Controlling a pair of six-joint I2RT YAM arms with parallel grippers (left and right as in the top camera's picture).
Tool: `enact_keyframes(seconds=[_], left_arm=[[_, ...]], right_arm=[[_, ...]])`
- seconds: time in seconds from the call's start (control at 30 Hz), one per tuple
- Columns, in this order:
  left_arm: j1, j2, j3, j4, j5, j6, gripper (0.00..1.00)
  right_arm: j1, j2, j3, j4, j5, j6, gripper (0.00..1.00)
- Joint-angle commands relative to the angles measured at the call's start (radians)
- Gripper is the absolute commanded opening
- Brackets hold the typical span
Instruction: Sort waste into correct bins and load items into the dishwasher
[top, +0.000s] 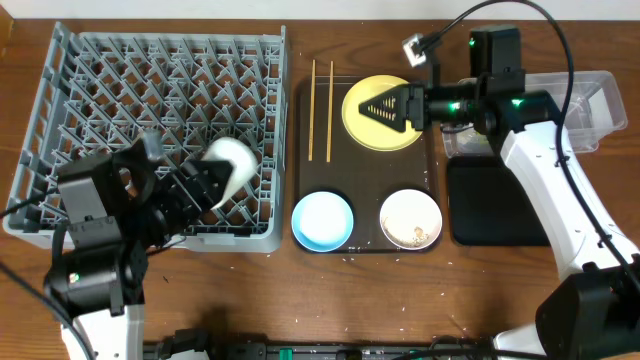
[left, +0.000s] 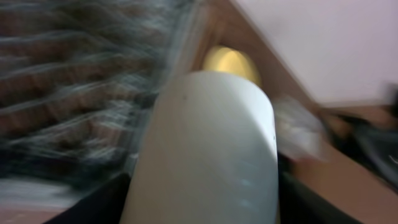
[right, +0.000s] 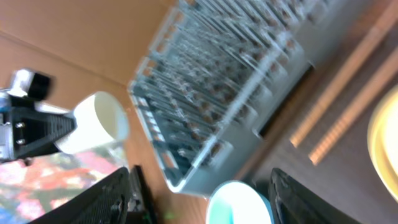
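Note:
Next, my right gripper goes back from the yellow plate (top: 360, 132) and down onto the white bowl's rim, since the white bowl holds rice scraps.
My left gripper (top: 215, 180) is shut on a white cup (top: 232, 160) and holds it tilted over the near right part of the grey dish rack (top: 150, 90). The cup fills the left wrist view (left: 211, 149). My right gripper (top: 385, 107) is open and empty above the yellow plate (top: 360, 132). The chopsticks (top: 321, 110), the light blue bowl (top: 322, 221) and the white bowl (top: 411, 220) with rice scraps lie on the brown tray (top: 365, 170). In the right wrist view the blue bowl (right: 239, 205) lies between my open fingers (right: 205, 199). A white napkin or wrapper shows in the clear tub.
The clear tub (top: 590, 110) stands at the far right, with the black tray (top: 495, 205) in front of it. The right arm reaches over both. The rack (right: 230, 81) and chopsticks (right: 348, 93) also show in the right wrist view.

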Motion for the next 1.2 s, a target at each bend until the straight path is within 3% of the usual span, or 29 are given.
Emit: enact_keyframes(seconds=[0.0, 0.03, 0.13, 0.3, 0.67, 0.73, 0.83, 1.03, 1.07, 1.17], left_arm=[[0.006, 0.001, 0.048, -0.101, -0.550, 0.008, 0.50], [0.006, 0.018, 0.048, -0.144, -0.628, 0.004, 0.50], [0.006, 0.081, 0.048, -0.166, -0.658, 0.005, 0.50], [0.006, 0.196, 0.048, -0.117, -0.780, 0.005, 0.50], [0.007, 0.431, 0.048, -0.087, -0.772, -0.036, 0.52], [0.008, 0.449, 0.048, -0.074, -0.771, -0.039, 0.63], [0.020, 0.445, 0.048, -0.053, -0.729, -0.042, 0.80], [0.057, 0.352, 0.054, -0.046, -0.621, -0.042, 0.86], [0.056, 0.328, 0.055, -0.043, -0.577, -0.019, 0.86], [0.055, 0.238, 0.056, -0.014, -0.286, 0.196, 0.86]], right_arm=[[0.052, -0.012, 0.005, -0.074, 0.248, -0.037, 0.70], [0.085, -0.012, 0.005, -0.109, 0.321, -0.062, 0.71], [0.142, -0.012, 0.005, -0.146, 0.446, -0.071, 0.74], [0.190, -0.012, 0.005, -0.142, 0.462, -0.071, 0.76], [0.207, -0.012, 0.005, -0.161, 0.462, -0.071, 0.75], [0.206, -0.012, 0.005, -0.166, 0.462, -0.071, 0.75], [0.206, -0.012, 0.005, -0.176, 0.461, -0.076, 0.75], [0.206, -0.012, 0.005, -0.197, 0.472, -0.089, 0.75], [0.206, -0.012, 0.005, -0.201, 0.482, -0.086, 0.73], [0.215, -0.012, 0.004, -0.264, 0.644, 0.056, 0.66]])
